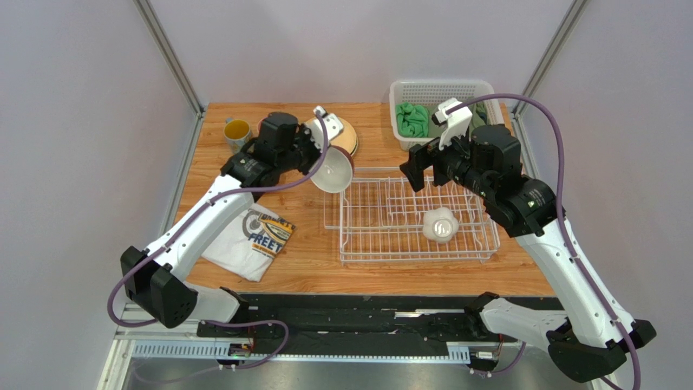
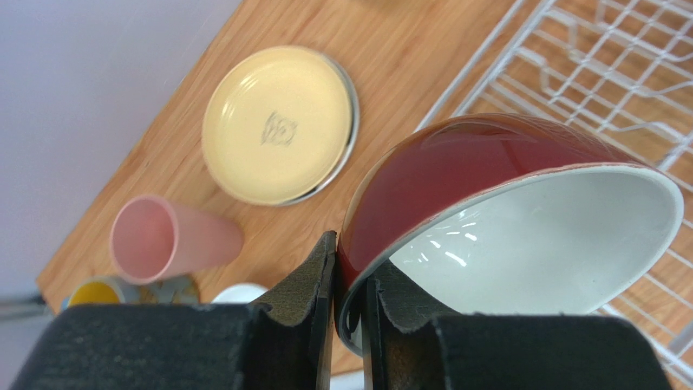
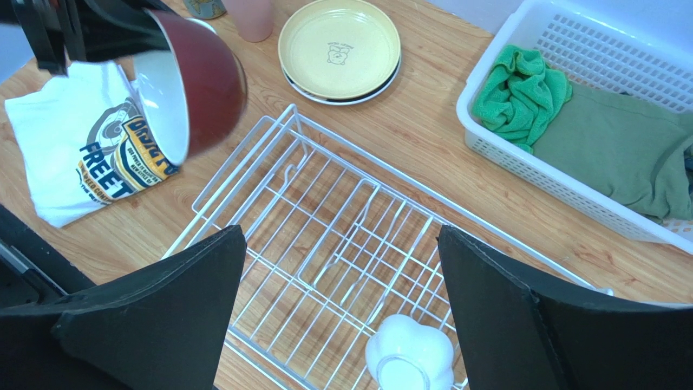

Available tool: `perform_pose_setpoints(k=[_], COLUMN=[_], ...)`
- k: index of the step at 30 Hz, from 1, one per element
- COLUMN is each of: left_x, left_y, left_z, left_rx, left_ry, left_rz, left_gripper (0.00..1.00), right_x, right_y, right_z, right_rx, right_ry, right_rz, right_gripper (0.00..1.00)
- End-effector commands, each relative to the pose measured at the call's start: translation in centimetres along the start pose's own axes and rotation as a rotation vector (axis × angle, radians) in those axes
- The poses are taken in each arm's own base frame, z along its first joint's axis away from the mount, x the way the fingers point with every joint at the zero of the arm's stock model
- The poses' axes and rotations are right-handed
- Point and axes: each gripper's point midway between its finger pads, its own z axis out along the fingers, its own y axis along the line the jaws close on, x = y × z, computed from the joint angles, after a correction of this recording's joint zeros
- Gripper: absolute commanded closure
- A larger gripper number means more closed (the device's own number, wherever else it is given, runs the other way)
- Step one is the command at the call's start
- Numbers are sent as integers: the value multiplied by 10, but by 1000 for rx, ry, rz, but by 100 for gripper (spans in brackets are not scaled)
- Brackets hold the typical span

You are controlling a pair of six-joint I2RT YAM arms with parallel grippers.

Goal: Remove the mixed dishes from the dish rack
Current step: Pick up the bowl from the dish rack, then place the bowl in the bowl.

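Note:
The left gripper swings over the white dish and down next, releasing the dark red bowl. The white dish by the mug (image 2: 238, 294) is below the gripper, left in the top view.
My left gripper (image 1: 313, 154) is shut on the rim of the dark red bowl (image 1: 333, 170), white inside, and holds it tilted in the air off the left end of the dish rack (image 1: 382, 218). The wrist view shows the rim pinched between the fingers (image 2: 321, 276); the bowl (image 2: 455, 175) takes up the right part of that view. The small white bowl (image 1: 440, 225) lies upside down in the rack, also seen in the right wrist view (image 3: 408, 353). My right gripper (image 1: 423, 172) is open above the middle of the rack's far side. Tan plates (image 1: 346, 132), a pink cup (image 2: 167, 240) and a mug (image 1: 237, 131) stand on the table at back left.
A white perforated basket (image 1: 480, 91) with green cloths (image 1: 412, 119) stands at the back right. A printed white T-shirt (image 1: 256, 238) lies on the table left of the rack. The table's far edge meets the wall behind the dishes.

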Motion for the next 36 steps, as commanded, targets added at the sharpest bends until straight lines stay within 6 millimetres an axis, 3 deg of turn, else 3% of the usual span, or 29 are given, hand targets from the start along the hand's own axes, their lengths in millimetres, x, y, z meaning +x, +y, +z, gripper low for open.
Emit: perform_pose_setpoints(k=[1,5,12,18,27,36], left_x=[-18,5,76,122,169,201], left_y=[47,72,131,163,181,198], left_z=[-36,-53,-79,-89,-61,-31], left_rx=[-102,-144,-233,-262,-179,-207], left_ry=[-36,40,219,322,435,498], left_rz=[-56,-109,-258,-349,-509,-578], left_gripper=[100,100,100,100,100,100], right_x=[-10,-7,-4,2,3,4], right_y=[-8,-10,-10,-8,-6,-5], right_z=[-1,4,13,22,22,19], right_rx=[35,38,40,22,11,6], right_ry=[-52,-35,-6,27,40,35], right_rz=[14,25,36,45,45,38], right_gripper=[7,7,7,7,7,7])
